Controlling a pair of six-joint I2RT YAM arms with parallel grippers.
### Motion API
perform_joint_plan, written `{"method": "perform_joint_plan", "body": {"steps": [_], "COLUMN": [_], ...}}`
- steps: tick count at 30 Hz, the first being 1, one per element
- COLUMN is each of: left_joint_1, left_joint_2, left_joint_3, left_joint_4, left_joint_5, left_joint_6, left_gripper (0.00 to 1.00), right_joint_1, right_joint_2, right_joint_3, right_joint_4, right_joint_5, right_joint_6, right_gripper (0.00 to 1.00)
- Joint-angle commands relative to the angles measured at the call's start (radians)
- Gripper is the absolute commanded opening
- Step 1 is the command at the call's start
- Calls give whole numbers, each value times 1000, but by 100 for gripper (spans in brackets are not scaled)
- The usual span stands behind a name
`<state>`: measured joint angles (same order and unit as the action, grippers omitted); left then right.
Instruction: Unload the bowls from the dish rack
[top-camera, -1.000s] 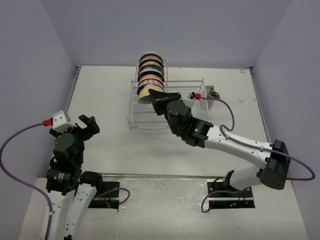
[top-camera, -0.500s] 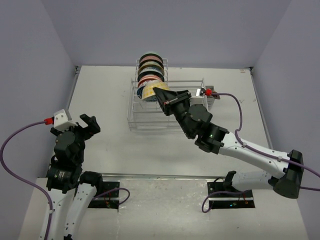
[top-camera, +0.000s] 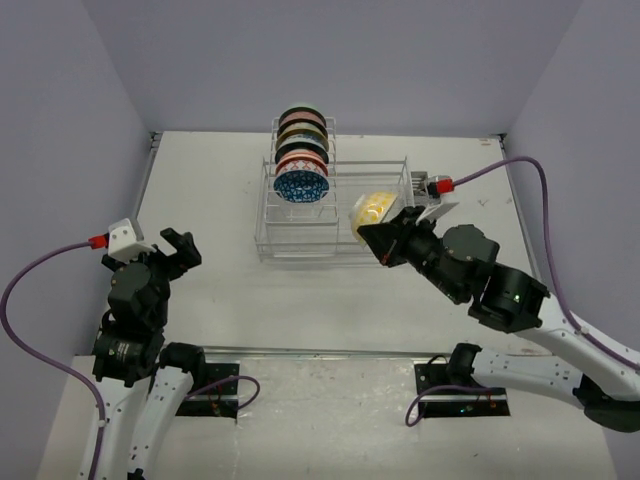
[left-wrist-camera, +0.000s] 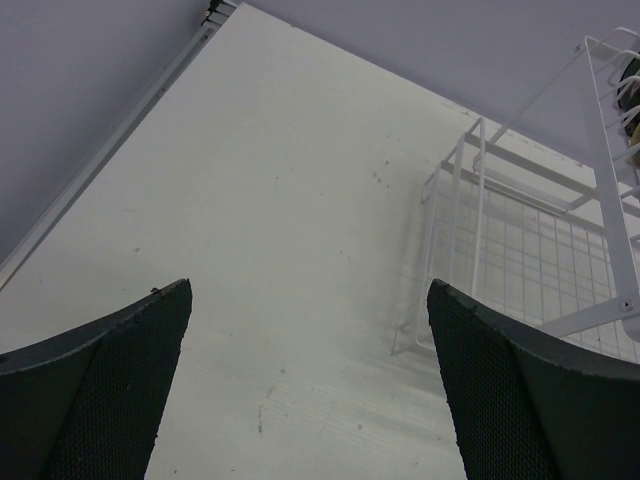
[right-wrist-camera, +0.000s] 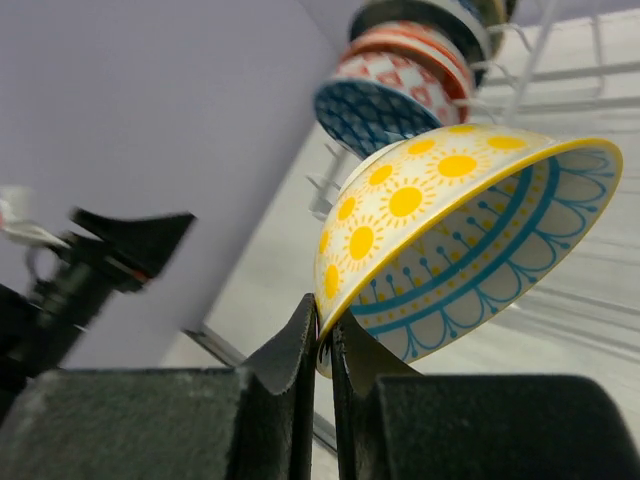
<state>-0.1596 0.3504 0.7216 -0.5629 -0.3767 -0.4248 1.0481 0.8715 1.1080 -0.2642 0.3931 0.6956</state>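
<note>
The table's near strip (top-camera: 346, 305) is bare, so my right gripper should next pull back off the rack (top-camera: 340, 245), tilt down and lower the bowl to release it on that strip.
My right gripper (top-camera: 372, 232) is shut on the rim of a pale yellow floral bowl (top-camera: 370, 210), held in the air over the right part of the dish rack (top-camera: 340, 245). In the right wrist view the bowl (right-wrist-camera: 450, 230) shows yellow suns outside and blue lines inside, its rim pinched between my fingers (right-wrist-camera: 300, 340). Several bowls (top-camera: 301, 150) stand on edge in a row at the rack's back left, a blue patterned one (top-camera: 302, 185) nearest. My left gripper (top-camera: 172, 250) is open and empty at the table's left, the rack's corner (left-wrist-camera: 470, 250) to its right.
A small dark object (top-camera: 432, 187) lies past the rack's right end. The right arm's cable (top-camera: 500, 170) arcs over the table's back right. Grey walls stand close on the left, right and back.
My right gripper has lifted the pale yellow bowl out of the row and carried it right and toward the near side. The blue bowl now fronts the row. The left arm has not moved.
</note>
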Motion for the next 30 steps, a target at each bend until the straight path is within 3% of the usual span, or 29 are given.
{"method": "perform_joint_plan", "body": {"steps": [1, 5, 11, 18, 25, 28, 30], "left_joint_1": [-4, -4, -6, -6, -6, -6, -8], "left_joint_2": [1, -1, -14, -10, -14, -13, -13], "left_joint_3": [-7, -5, -8, -7, -8, -8, -8], "left_joint_4": [43, 43, 46, 43, 46, 46, 44], "left_joint_5": [10, 10, 10, 15, 19, 21, 21], "left_joint_6": [24, 24, 26, 26, 27, 27, 27], "left_gripper": [100, 100, 100, 100, 100, 100, 100], "right_joint_1": [0, 0, 0, 13, 36, 44, 50], "right_joint_2": [14, 99, 328, 598, 711, 730, 738], "right_joint_3": [52, 13, -45, -60, -94, -100, -91], "right_joint_4": [-470, -680, -839, -796, -725, -701, -702], "right_joint_5": [3, -28, 28, -8, -80, -103, -102], "right_joint_6": [-174, -157, -136, -126, -128, -131, -130], "right_gripper": [0, 0, 0, 0, 0, 3, 11]}}
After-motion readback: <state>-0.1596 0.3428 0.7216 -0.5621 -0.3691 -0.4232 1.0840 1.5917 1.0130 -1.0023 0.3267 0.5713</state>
